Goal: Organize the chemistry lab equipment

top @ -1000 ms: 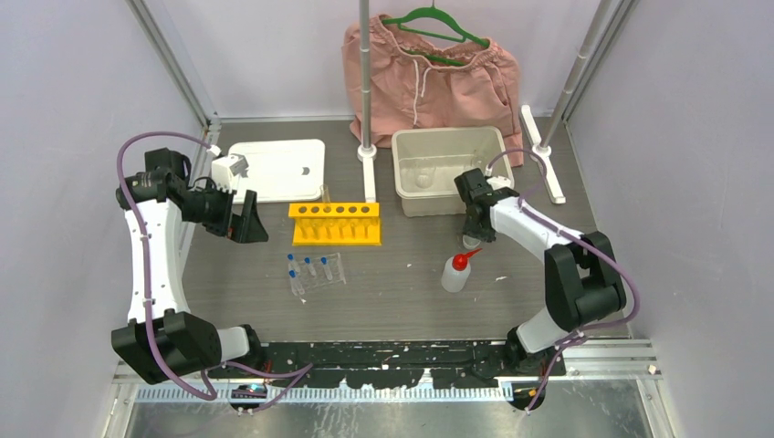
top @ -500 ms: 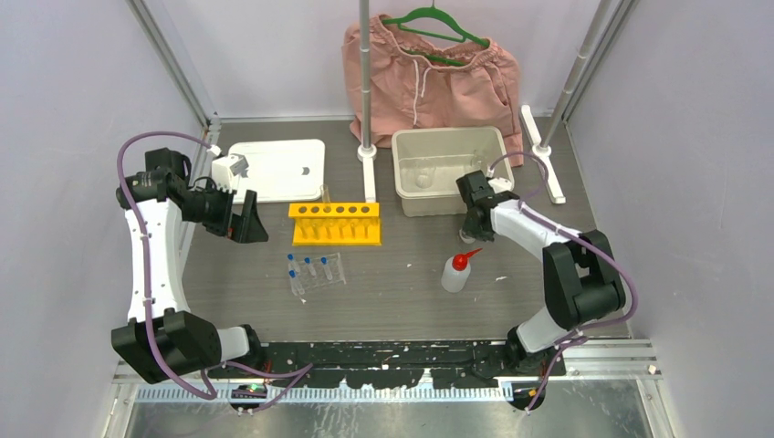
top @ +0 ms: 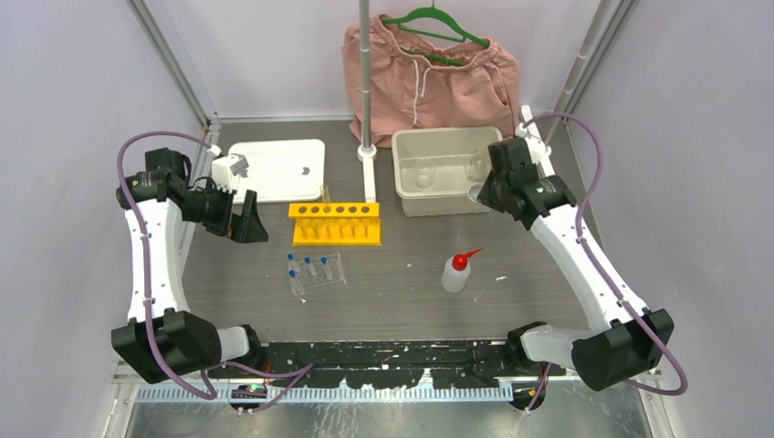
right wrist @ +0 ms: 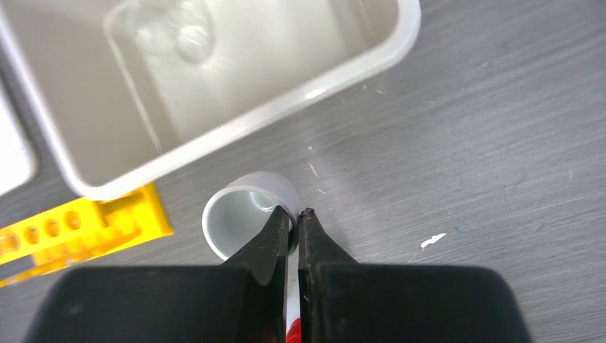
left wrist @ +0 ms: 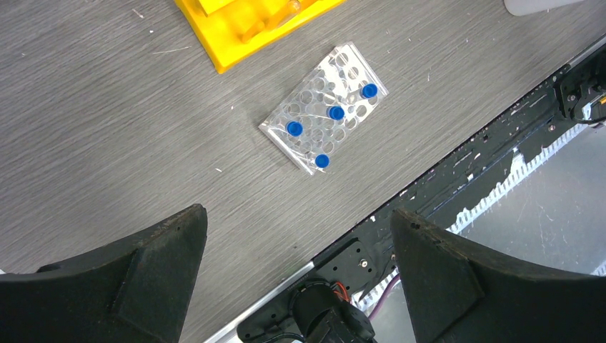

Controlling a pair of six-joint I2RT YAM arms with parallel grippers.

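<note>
The bare bottom of the bin is outward and below. I will next move my right gripper over the bin's near rim and down, and let go of the beaker by the others.
My right gripper (top: 481, 192) is shut on the rim of a small white cup (right wrist: 239, 218) and holds it above the table by the front right corner of the beige bin (top: 399, 173). Two beakers (top: 423, 175) lie in that bin. The yellow holed rack (top: 335, 223) stands mid-table. In front of it lies the clear plastic tray (left wrist: 325, 118) with several blue-capped tubes (left wrist: 336, 112). The white squeeze bottle with red nozzle (top: 455, 271) stands below the right gripper. My left gripper (left wrist: 296, 213) is open and empty, held high at the left.
A flat white lid (top: 274, 169) lies at the back left. A metal stand pole (top: 365, 82) and pink shorts on a green hanger (top: 429, 73) are at the back. A white bracket (top: 540, 151) lies right of the bin.
My right arm has lifted the cup from the table beside the squeeze bottle and risen almost straight up, by the bin's front right corner. The left arm has not moved.
</note>
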